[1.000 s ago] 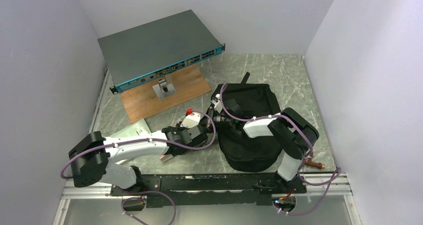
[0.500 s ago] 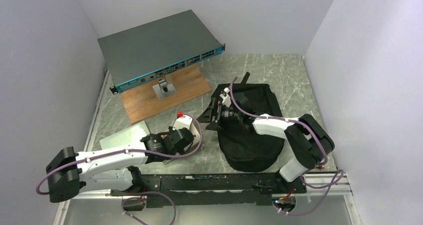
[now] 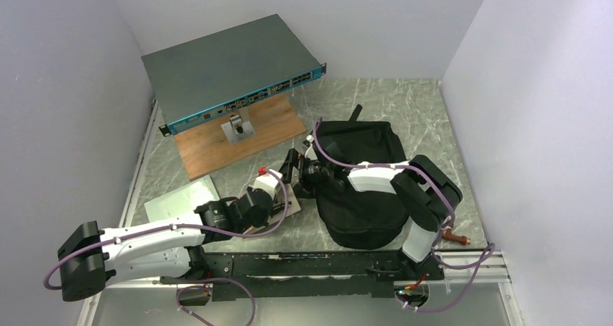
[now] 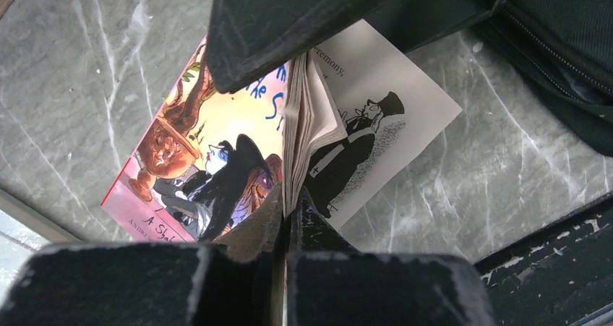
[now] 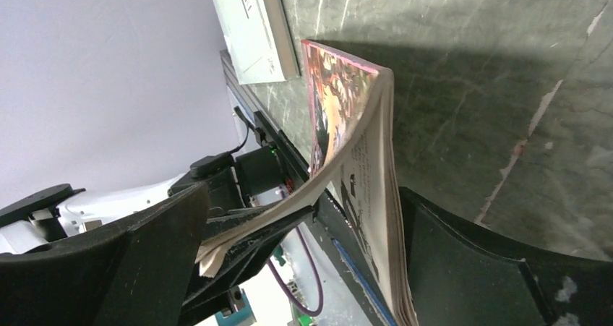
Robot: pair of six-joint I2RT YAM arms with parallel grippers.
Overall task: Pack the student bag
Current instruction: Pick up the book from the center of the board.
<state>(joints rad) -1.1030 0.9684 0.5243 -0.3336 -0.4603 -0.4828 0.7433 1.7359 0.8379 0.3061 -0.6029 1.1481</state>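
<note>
I should close my right gripper's fingers from both sides onto the book's far end [image 3: 289, 191] [image 5: 329, 173], because the pages are already between them, beyond where my left gripper pinches the book.
The student bag [image 3: 365, 189] is a black soft backpack lying at centre right of the table; its edge [image 4: 571, 58] shows in the left wrist view. A thin paperback book [image 4: 195, 145] with a colourful cover hangs fanned open just left of the bag. My left gripper [image 4: 289, 207] is shut on the book's near edge, pinching the cover and some pages. My right gripper [image 5: 303, 196] stands open, with its fingers either side of the book [image 5: 354, 116]. In the top view the left gripper [image 3: 280, 190] and right gripper [image 3: 293, 167] meet beside the bag.
A flat grey network switch [image 3: 231, 69] rests tilted over a wooden board [image 3: 242, 134] at the back left. A pale flat book [image 3: 181, 199] lies on the marble by the left arm. A small brown item [image 3: 455, 236] sits near the right arm's base.
My right gripper has opened and swung left from the bag to straddle the book. My left gripper has closed on the book, and the left arm has shifted left and to the front.
</note>
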